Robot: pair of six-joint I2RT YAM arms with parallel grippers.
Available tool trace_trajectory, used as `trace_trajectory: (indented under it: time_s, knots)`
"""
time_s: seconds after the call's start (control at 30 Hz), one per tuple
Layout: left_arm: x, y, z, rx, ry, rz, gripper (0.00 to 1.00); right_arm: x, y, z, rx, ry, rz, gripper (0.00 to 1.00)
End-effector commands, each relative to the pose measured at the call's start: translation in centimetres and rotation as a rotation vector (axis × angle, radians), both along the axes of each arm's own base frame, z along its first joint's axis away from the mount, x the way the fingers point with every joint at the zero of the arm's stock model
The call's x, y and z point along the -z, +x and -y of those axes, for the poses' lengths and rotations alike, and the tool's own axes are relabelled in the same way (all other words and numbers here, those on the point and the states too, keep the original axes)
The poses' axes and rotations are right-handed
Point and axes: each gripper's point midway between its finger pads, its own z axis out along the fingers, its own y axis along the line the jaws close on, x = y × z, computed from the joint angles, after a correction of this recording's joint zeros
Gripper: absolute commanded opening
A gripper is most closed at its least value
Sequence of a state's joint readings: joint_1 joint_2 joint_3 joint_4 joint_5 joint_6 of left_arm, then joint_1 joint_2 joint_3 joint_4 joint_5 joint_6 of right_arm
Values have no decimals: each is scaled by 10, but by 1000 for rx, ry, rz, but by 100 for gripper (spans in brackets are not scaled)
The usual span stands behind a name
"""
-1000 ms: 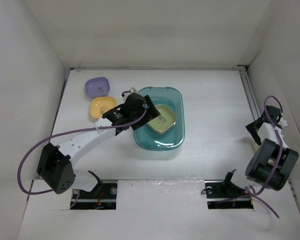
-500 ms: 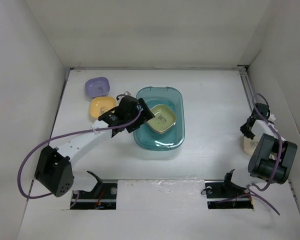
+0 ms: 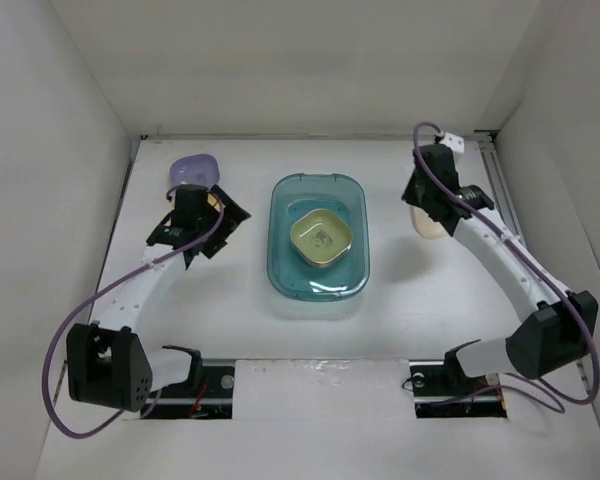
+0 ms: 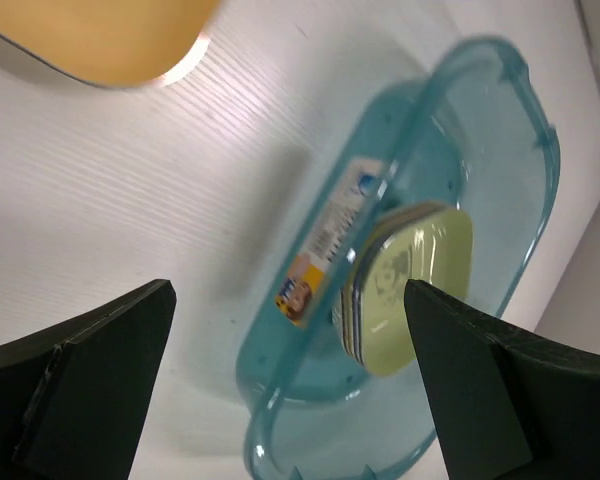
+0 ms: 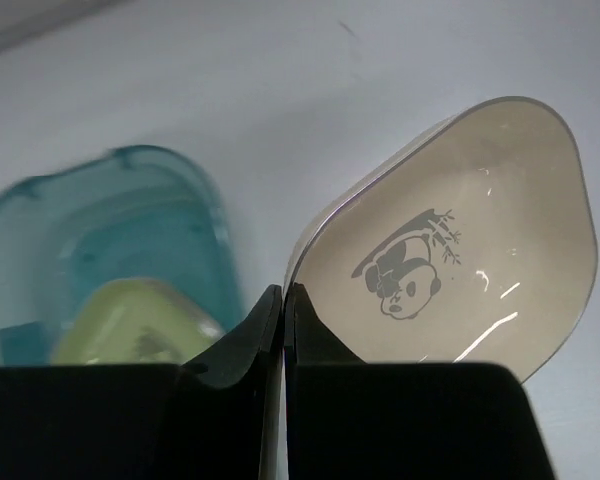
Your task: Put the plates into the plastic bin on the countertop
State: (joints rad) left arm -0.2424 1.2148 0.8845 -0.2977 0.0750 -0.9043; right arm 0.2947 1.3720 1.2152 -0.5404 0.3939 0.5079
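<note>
The light green plate is on top of the stack to my right gripper's left in the top view. I need to carry the cream plate (image 5: pixel 460 250) over there next with my right gripper, lower it and release it.
The teal plastic bin (image 3: pixel 317 285) sits mid-countertop (image 3: pixel 420 300) with a light green plate (image 3: pixel 321 238) on top of a stack inside it. My right gripper (image 3: pixel 425 195) is right of the bin and shut on the rim of a cream panda-print plate (image 5: pixel 460 250), held tilted. My left gripper (image 3: pixel 215 215) hovers open and empty over the orange plate (image 4: pixel 110 35), which it mostly hides from above. The purple plate (image 3: pixel 192 168) lies just behind it. In the left wrist view the bin (image 4: pixel 430 130) and its green plate (image 4: pixel 420 280) lie ahead of the open gripper (image 4: pixel 288 290).
White walls enclose the countertop on the left, back and right. A metal rail (image 3: pixel 500 185) runs along the right edge. Both arm bases stand at the near edge, with purple cables looping beside them.
My right gripper shut on the cream plate at the near right and carried it up toward the far right of the bin. My left arm drew back from the bin to above the orange plate.
</note>
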Motion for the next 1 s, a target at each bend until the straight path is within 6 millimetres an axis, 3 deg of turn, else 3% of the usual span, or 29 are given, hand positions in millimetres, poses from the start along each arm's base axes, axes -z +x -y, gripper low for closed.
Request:
trace_trajectory:
  time_s: [0.0, 0.03, 0.13, 0.17, 0.2, 0.23, 0.27, 0.3, 0.37, 0.4, 0.43, 0.63, 0.67, 0.73, 0.77, 0.8, 0.87, 0.9, 0.97]
  knots:
    - [-11, 1, -49, -87, 59, 27, 100, -75, -6, -33, -4, -79, 121, 0]
    - [-16, 2, -59, -121, 67, 34, 100, -102, -8, -70, -88, -45, 175, 0]
    - [-17, 4, -92, -245, 93, 12, 100, -101, -4, -140, -257, -35, 160, 0]
    - [-18, 5, -99, -270, 101, 6, 100, -118, -1, -159, -295, -16, 190, 0]
    - [-18, 6, -104, -283, 101, 5, 100, -94, 7, -181, -338, -45, 134, 0]
    - [-13, 8, -118, -327, 114, -23, 100, -88, 9, -198, -371, -45, 114, 0]
    - [-10, 9, -127, -354, 122, -43, 100, -101, 8, -222, -414, -39, 138, 0]
    - [-6, 9, -133, -361, 124, -64, 100, -71, 16, -242, -437, -75, 81, 0]
    - [15, 9, -142, -366, 85, -129, 100, -52, 8, -265, -484, -117, 19, 0]
    - [20, 13, -141, -360, 78, -127, 100, -55, 9, -276, -495, -112, 27, 0]
    - [24, 13, -145, -369, 77, -141, 100, -36, 10, -286, -503, -129, -8, 0]
    - [61, 21, -146, -364, 76, -214, 100, 0, 2, -305, -513, -134, -56, 0]
    - [63, 23, -146, -373, 68, -218, 100, -4, 2, -305, -513, -122, -40, 0]
    - [77, 26, -146, -372, 69, -239, 100, 11, -5, -309, -538, -128, -72, 0]
    - [80, 28, -146, -372, 69, -241, 100, 8, -5, -310, -533, -111, -60, 2]
    - [86, 29, -146, -379, 63, -253, 100, 11, -6, -312, -541, -104, -64, 7]
    - [88, 33, -145, -382, 49, -240, 100, 11, -10, -316, -552, -105, -64, 23]
    - [90, 35, -143, -375, 39, -240, 100, 11, -10, -316, -552, -105, -64, 35]
    - [98, 38, -141, -373, 23, -253, 100, 6, -15, -320, -546, -112, -51, 48]
